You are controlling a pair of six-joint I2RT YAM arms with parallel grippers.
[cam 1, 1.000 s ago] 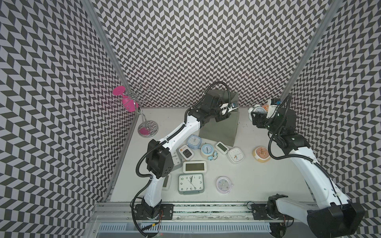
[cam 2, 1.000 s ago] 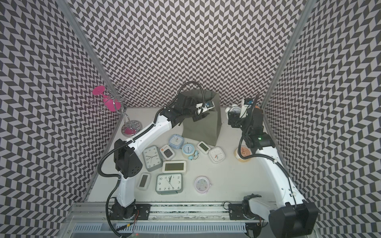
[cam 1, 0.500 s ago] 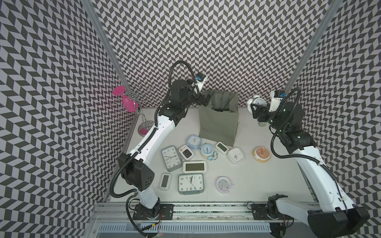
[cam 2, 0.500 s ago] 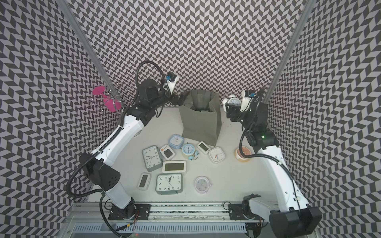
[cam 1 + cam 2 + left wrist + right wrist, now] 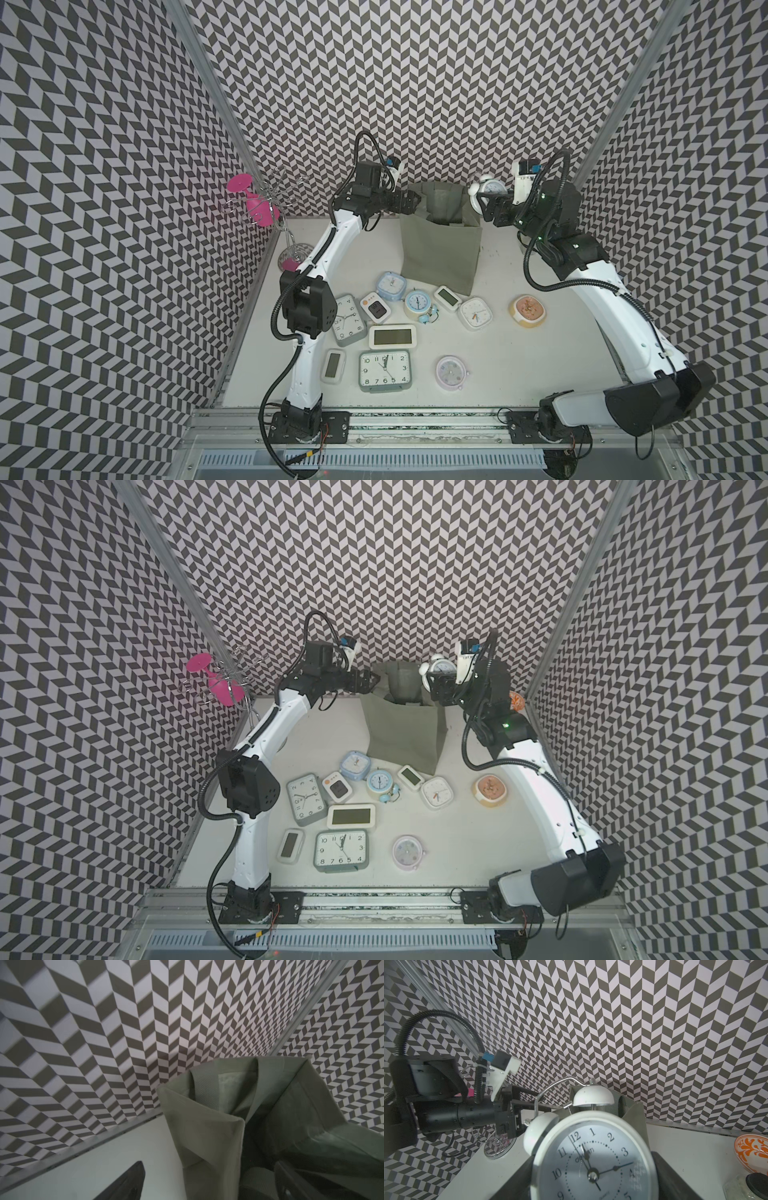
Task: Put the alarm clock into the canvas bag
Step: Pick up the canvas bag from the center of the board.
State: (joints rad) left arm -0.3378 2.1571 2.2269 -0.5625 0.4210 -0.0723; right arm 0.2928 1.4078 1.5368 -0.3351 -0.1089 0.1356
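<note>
The bag's folded side rim (image 5: 414, 214) (image 5: 240, 1150) lines up with the gap between my left gripper's open fingers, so my left gripper needs to lower over it and close on that side.
The grey-green canvas bag (image 5: 440, 253) (image 5: 405, 733) stands upright at the back of the table with its mouth open. My left gripper (image 5: 409, 201) (image 5: 368, 678) is open at the bag's left rim. In the left wrist view the bag's folded wall (image 5: 207, 1136) runs between the two fingers, one outside (image 5: 128, 1184) and one inside. My right gripper (image 5: 492, 204) (image 5: 440, 683) is shut on a white twin-bell alarm clock (image 5: 490, 190) (image 5: 440, 668) (image 5: 593, 1163), held in the air just right of the bag's upper rim.
Several other clocks lie in front of the bag, among them a large grey one (image 5: 384, 370) and a blue twin-bell one (image 5: 417, 305). A wire rack with a pink glass (image 5: 257, 203) stands back left. An orange-patterned bowl (image 5: 751, 1153) and a black-lidded jar (image 5: 756, 1184) sit back right.
My left gripper has opened, swung off the bag top to the left and come back to its left rim. The bag now stands with its mouth open. My right gripper has carried the clock closer.
</note>
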